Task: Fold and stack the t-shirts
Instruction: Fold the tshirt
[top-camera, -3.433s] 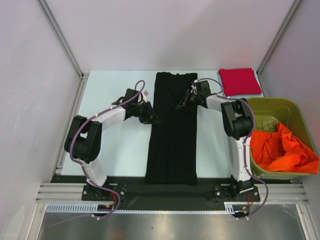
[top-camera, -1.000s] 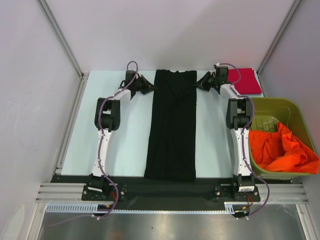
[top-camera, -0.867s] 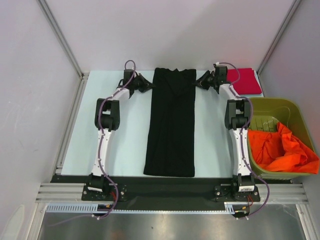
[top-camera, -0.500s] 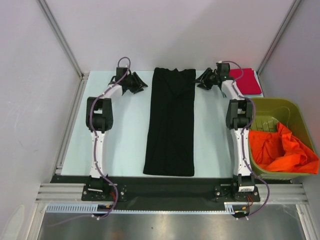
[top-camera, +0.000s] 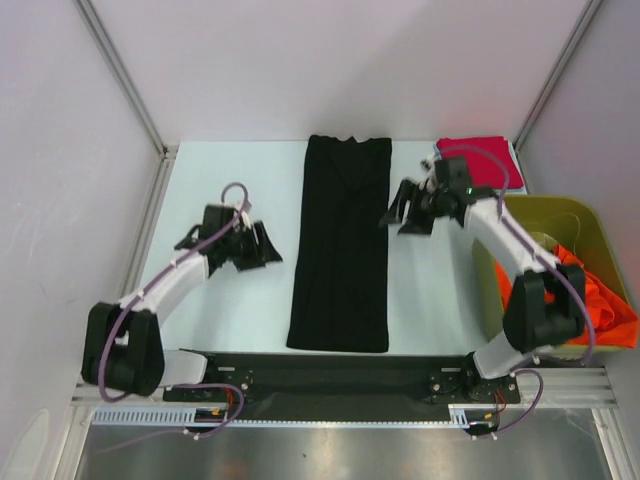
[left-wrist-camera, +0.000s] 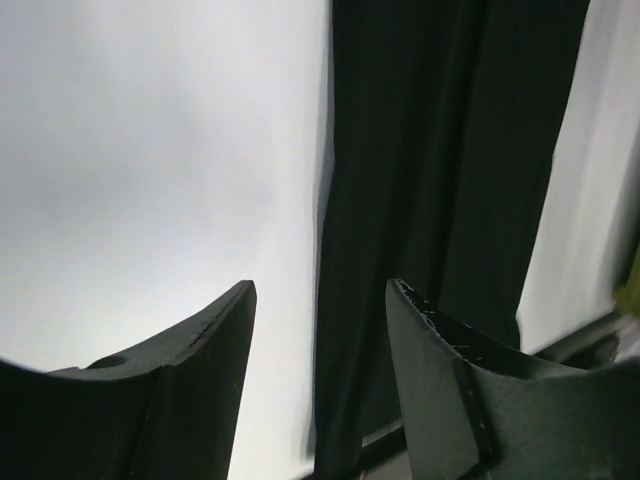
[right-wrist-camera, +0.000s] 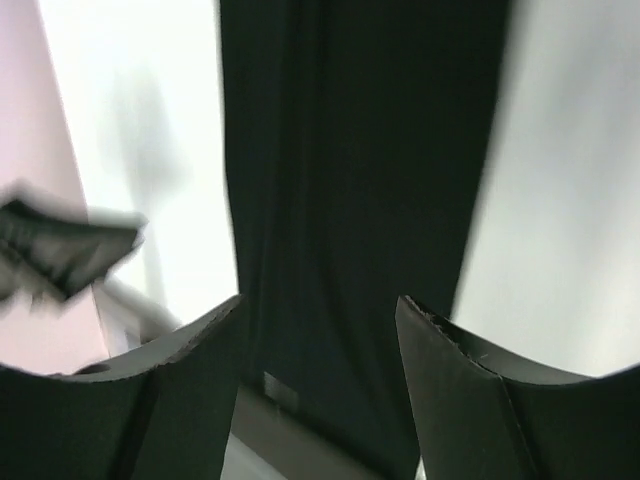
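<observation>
The t-shirt still lies at full length, so the left gripper should next draw back and down onto the folded t-shirt's near corner (top-camera: 293, 344) (left-wrist-camera: 334, 462) on that arm's side.
A black t-shirt (top-camera: 342, 245), folded into a long narrow strip, lies flat down the middle of the table and also shows in both wrist views (left-wrist-camera: 450, 170) (right-wrist-camera: 360, 170). My left gripper (top-camera: 268, 254) (left-wrist-camera: 320, 300) hovers open just left of the strip, about halfway along it, holding nothing. On the strip's right side, nearer the far end, my right gripper (top-camera: 394, 217) (right-wrist-camera: 320, 310) is open and empty too. A folded red t-shirt (top-camera: 478, 158) sits at the back right corner. An orange t-shirt (top-camera: 600, 300) is crumpled in the bin.
The olive-green bin (top-camera: 545, 215) stands at the table's right edge, beside the right arm. Grey walls and metal frame posts close in the table at the back and sides. A black rail (top-camera: 340, 368) runs along the near edge.
Both grippers have opened and let go of the black t-shirt's far corners. Both arms have drawn back toward the near side, and the shirt lies still.
</observation>
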